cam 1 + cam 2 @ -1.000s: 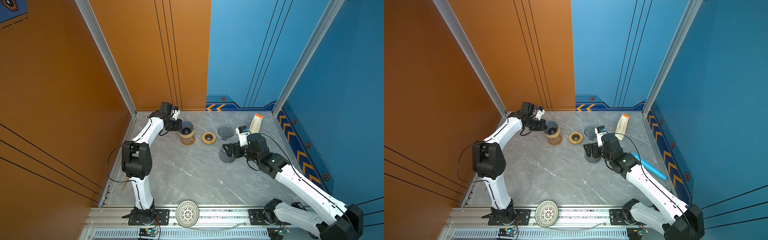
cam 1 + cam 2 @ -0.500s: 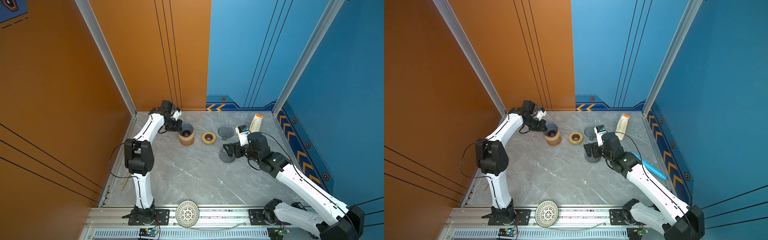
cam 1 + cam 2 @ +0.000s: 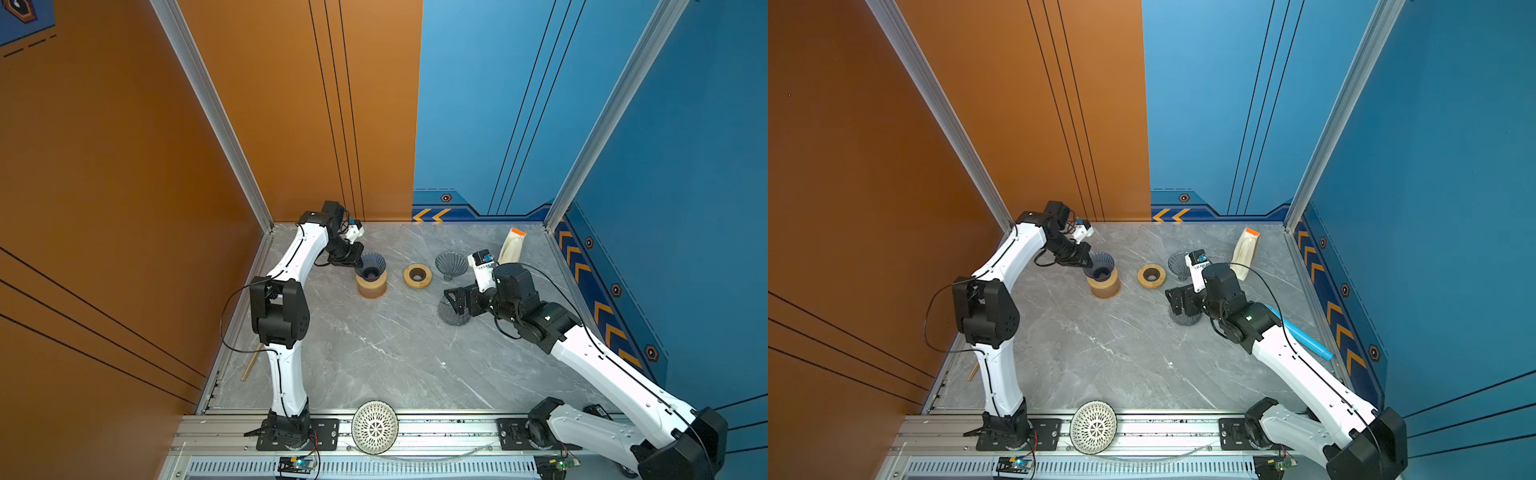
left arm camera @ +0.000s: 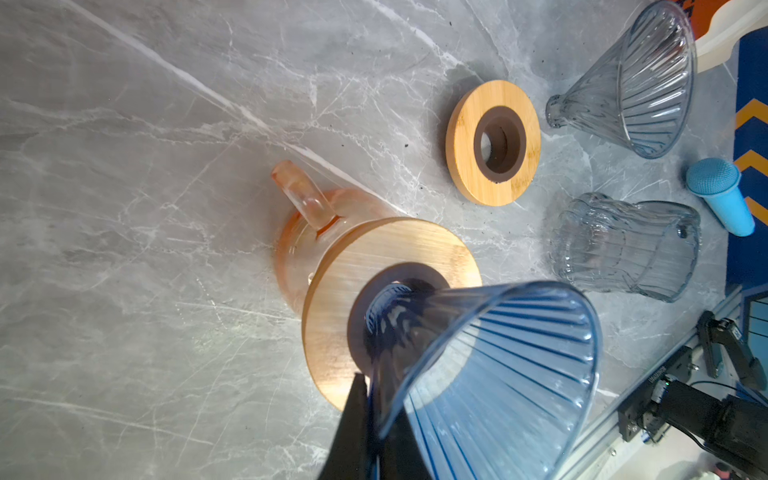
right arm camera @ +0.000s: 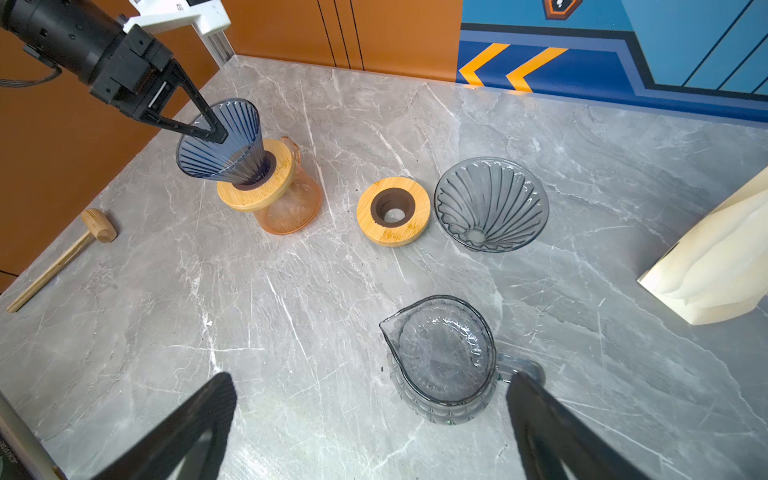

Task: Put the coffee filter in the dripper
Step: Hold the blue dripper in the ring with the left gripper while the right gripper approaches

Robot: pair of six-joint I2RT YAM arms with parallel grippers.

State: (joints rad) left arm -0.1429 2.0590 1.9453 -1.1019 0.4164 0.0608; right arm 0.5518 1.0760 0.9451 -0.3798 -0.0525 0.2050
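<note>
The dripper's spout already sits in the wooden ring's hole (image 3: 370,274) (image 4: 397,301), so next I will draw the dripper's rim in my left gripper back toward my base. This will bring the ring and the orange server along with the dripper, and then I will release it.
A blue ribbed dripper (image 3: 370,264) (image 5: 224,141) stands tilted, its stem in the wooden ring (image 4: 374,266) on an orange glass carafe (image 5: 291,208). My left gripper (image 3: 360,262) (image 4: 370,388) is shut on the dripper's rim. A cream paper pack with an orange top (image 3: 512,246) (image 5: 706,257), seemingly the coffee filter, stands at the back right. My right gripper (image 3: 455,301) (image 5: 372,380) hangs open above a grey glass server (image 5: 444,353), with nothing between its fingers.
A second, grey dripper (image 3: 451,264) (image 5: 490,203) lies beside a loose wooden ring (image 3: 417,275) (image 5: 392,211). A wooden mallet (image 5: 62,257) lies by the left wall, a blue tube (image 3: 1304,338) by the right wall, a white lattice bowl (image 3: 375,427) on the front rail.
My left arm has shifted its pose slightly while holding the blue dripper on the carafe's ring. The right arm has not moved.
</note>
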